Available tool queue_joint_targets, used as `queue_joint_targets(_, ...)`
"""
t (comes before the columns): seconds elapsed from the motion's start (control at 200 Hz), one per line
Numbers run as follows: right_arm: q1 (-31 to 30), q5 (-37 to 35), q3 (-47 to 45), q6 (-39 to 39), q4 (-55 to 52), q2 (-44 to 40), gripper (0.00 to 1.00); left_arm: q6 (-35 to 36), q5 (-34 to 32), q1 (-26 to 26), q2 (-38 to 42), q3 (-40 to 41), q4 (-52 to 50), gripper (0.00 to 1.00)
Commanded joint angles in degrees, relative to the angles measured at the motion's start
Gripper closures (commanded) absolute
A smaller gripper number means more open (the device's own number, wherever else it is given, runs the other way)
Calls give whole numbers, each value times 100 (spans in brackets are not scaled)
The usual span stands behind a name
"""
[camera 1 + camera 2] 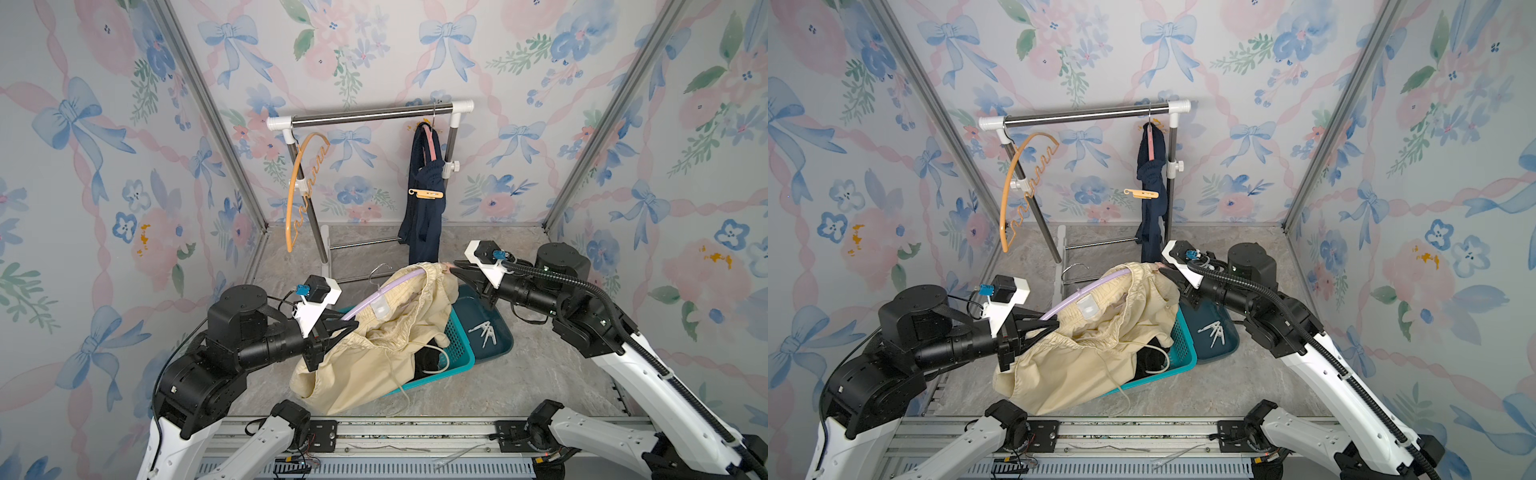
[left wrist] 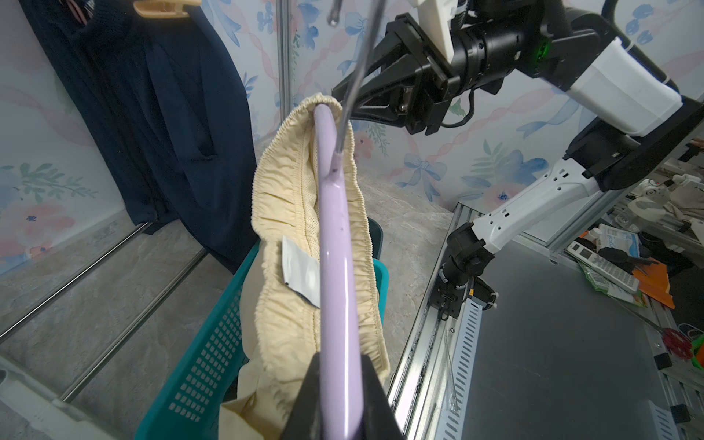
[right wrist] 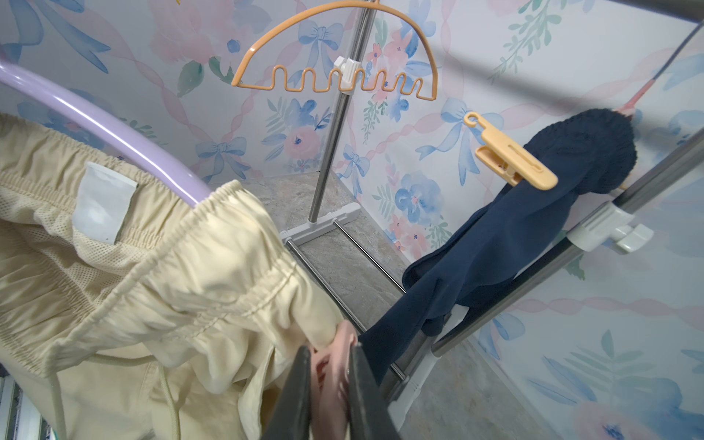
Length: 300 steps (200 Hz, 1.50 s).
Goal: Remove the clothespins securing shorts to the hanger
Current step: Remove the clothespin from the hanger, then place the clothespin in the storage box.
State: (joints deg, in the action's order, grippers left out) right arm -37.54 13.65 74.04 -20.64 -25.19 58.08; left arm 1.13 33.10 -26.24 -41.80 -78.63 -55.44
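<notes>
The dark teal tray (image 1: 480, 325) has white clothespins lying there, so next my right gripper will move off the waistband and down, turn its fingers downward over the tray and let go of the pink clothespin.
Cream-beige shorts (image 1: 374, 345) hang by the waistband on a lilac hanger (image 1: 386, 286) held over the teal basket. My left gripper (image 1: 349, 322) is shut on the hanger's near end; in the left wrist view the lilac bar (image 2: 335, 228) runs out from between its fingers (image 2: 375, 384). My right gripper (image 3: 331, 352) is shut on a pale pink clothespin (image 3: 337, 367) clipped at the far end of the waistband (image 3: 213, 244). Navy shorts (image 1: 424, 199) hang on the rack with a light orange clothespin (image 1: 428, 193) on them.
A steel rack (image 1: 370, 114) stands at the back with an empty orange hanger (image 1: 293, 195) on its left post. The teal basket (image 1: 459, 345) holds black shorts (image 1: 428, 361). Beside it, a dark teal tray (image 1: 500, 336) holds white clothespins (image 1: 484, 332).
</notes>
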Motion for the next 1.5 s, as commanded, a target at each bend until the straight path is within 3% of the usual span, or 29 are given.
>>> queue_joint_targets(0.0, 27, -394, -134, 206, 118, -261, 100, 27, -222, 17, 8, -71, 475, 100)
queue_joint_targets(0.24, 63, -1238, -351, 611, 19, -687, 100, 102, -363, 13, -189, -98, 420, 100)
queue_joint_targets(0.5, 150, -2755, -1424, 2489, -326, -1020, 100, 194, -975, 11, -182, -234, 428, 100)
queue_joint_targets(0.805, 489, -2634, -3150, 4144, -82, -1079, 100, 195, -1530, 22, -236, -559, 428, 100)
queue_joint_targets(1.28, 818, -2305, -3519, 4485, 620, 126, 98, 361, -2281, 14, -136, -1308, 238, 100)
queue_joint_targets(1.495, 923, -2194, -3520, 4549, 775, 490, 97, 380, -2309, 14, -94, -1349, 148, 100)
